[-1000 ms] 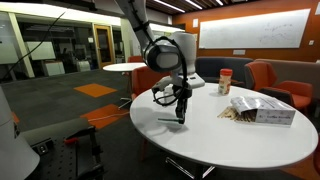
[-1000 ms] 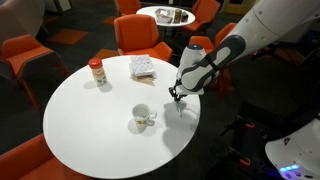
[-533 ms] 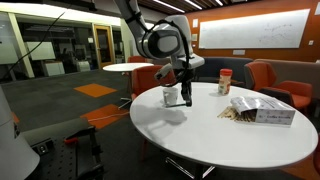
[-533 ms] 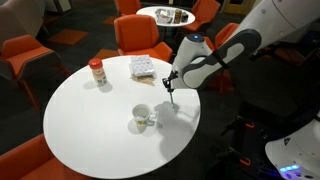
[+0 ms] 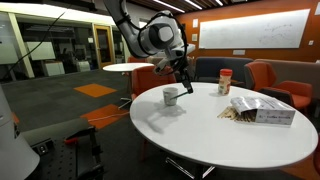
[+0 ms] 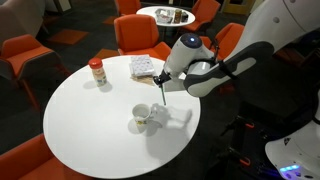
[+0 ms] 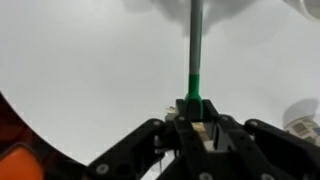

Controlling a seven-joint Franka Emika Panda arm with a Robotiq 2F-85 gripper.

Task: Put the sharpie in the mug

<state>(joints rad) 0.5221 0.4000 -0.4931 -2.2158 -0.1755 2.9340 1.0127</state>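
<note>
I will next raise my gripper, turn it and move it across over the mug's opening (image 6: 140, 108), then lower it to let go of the sharpie (image 6: 162, 91) inside, because the sharpie's tip is hanging outside the mug.
My gripper (image 5: 183, 72) is shut on the dark-green sharpie (image 6: 162, 91), which hangs point-down from the jaws, held above the round white table. In the wrist view the sharpie (image 7: 195, 55) sticks straight out from between the jaws (image 7: 196, 108). The small whitish-grey mug stands on the table in both exterior views (image 5: 171, 96) (image 6: 140, 117). The sharpie's tip is a little above and beside the mug, closer to the table's edge; it is outside the mug.
The round white table (image 6: 90, 130) also holds a jar with a red lid (image 6: 96, 71) and an open snack box (image 6: 143, 67). Orange chairs (image 6: 22, 62) ring the table. A second small table (image 6: 165, 15) stands behind.
My gripper has lifted the sharpie off the table near its edge and carried it up and across toward the mug. The mug has not moved.
</note>
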